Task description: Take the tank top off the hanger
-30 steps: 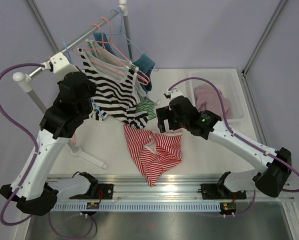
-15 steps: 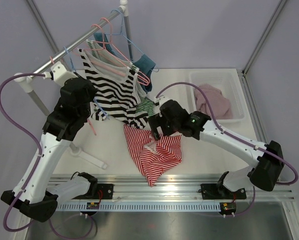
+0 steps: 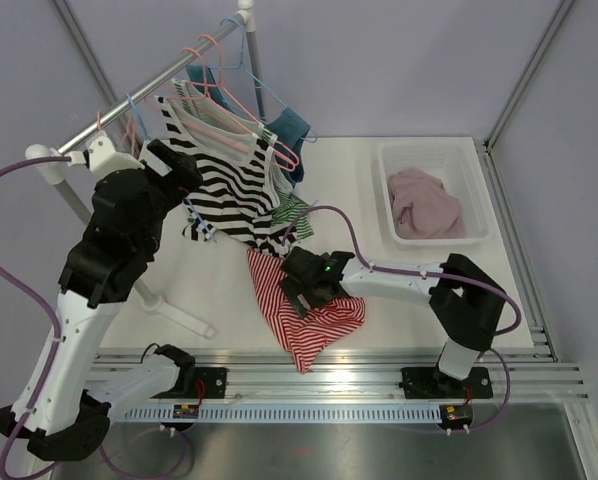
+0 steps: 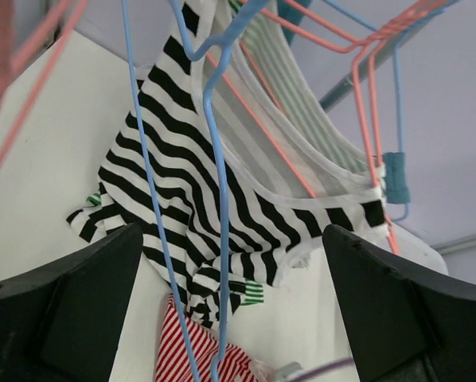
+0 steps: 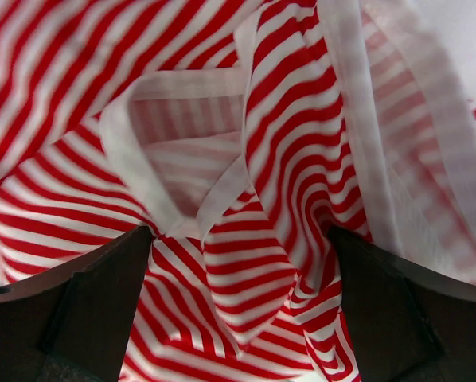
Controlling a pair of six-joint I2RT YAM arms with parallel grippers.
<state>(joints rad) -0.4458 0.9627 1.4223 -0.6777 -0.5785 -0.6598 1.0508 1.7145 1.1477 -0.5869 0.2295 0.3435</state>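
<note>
My right gripper should next stay low on the red-and-white striped tank top and close around the cloth, because the red-and-white tank top's bulging fold (image 5: 252,274) is between its open fingers.
A black-and-white striped tank top (image 3: 229,190) hangs on a pink hanger (image 3: 241,120) on the rail. In the left wrist view it (image 4: 246,207) fills the middle, behind a bare blue hanger (image 4: 219,199). My left gripper (image 3: 184,170) is open beside it, and the blue wire hangs loose between the wide jaws (image 4: 230,239). A red-and-white striped tank top (image 3: 314,315) lies crumpled on the table, off any hanger. My right gripper (image 3: 297,290) is open and pressed down onto it, with a fold of the red cloth (image 5: 262,159) bulging between the fingers (image 5: 238,247).
A white bin (image 3: 383,190) holding pink cloth (image 3: 429,200) stands at the back right. A teal garment (image 3: 289,125) and a green-striped one (image 3: 294,212) hang behind the black-striped top. The rack's rail (image 3: 149,85) and foot (image 3: 179,315) stand on the left.
My left gripper opened and drew left and to the front, away from the rail. My right arm swung left and down onto the red-striped top.
</note>
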